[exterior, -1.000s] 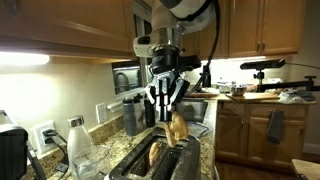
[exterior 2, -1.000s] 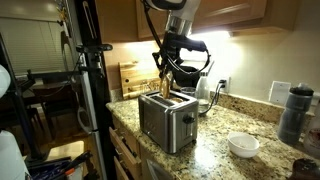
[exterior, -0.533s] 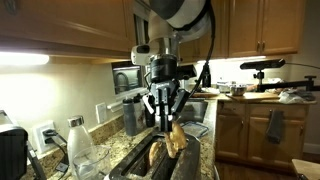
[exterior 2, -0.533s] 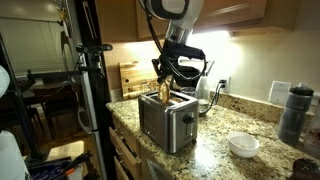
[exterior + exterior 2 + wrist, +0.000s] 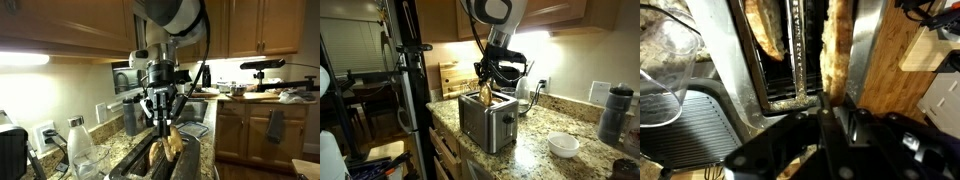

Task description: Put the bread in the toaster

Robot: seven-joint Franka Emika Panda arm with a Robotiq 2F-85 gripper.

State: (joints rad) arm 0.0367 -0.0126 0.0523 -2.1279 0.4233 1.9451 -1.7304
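Next, my gripper lowers the tan slice of bread down into the slot (image 5: 170,162) beside the divider (image 5: 797,50) and releases the slice, as that slot lies below my gripper.
My gripper (image 5: 165,122) is shut on a tan slice of bread (image 5: 172,139) and holds it upright, its lower edge at the top of the shiny steel toaster (image 5: 485,122). In an exterior view the bread (image 5: 485,94) stands at the toaster's top. In the wrist view the held bread (image 5: 835,55) hangs edge-on over a slot beside the slot divider (image 5: 797,50); my gripper (image 5: 830,110) grips its near end. Another slice (image 5: 768,30) sits in the neighbouring slot, and it also shows in an exterior view (image 5: 155,154).
A clear bottle (image 5: 80,150) and wall sockets stand beside the toaster. A white bowl (image 5: 563,146) and a dark flask (image 5: 612,113) sit on the granite counter. A wooden board (image 5: 450,78) stands behind the toaster. A black tripod (image 5: 408,90) is close by.
My gripper has moved down with the bread, bringing its lower edge from above the toaster to the toaster's top.
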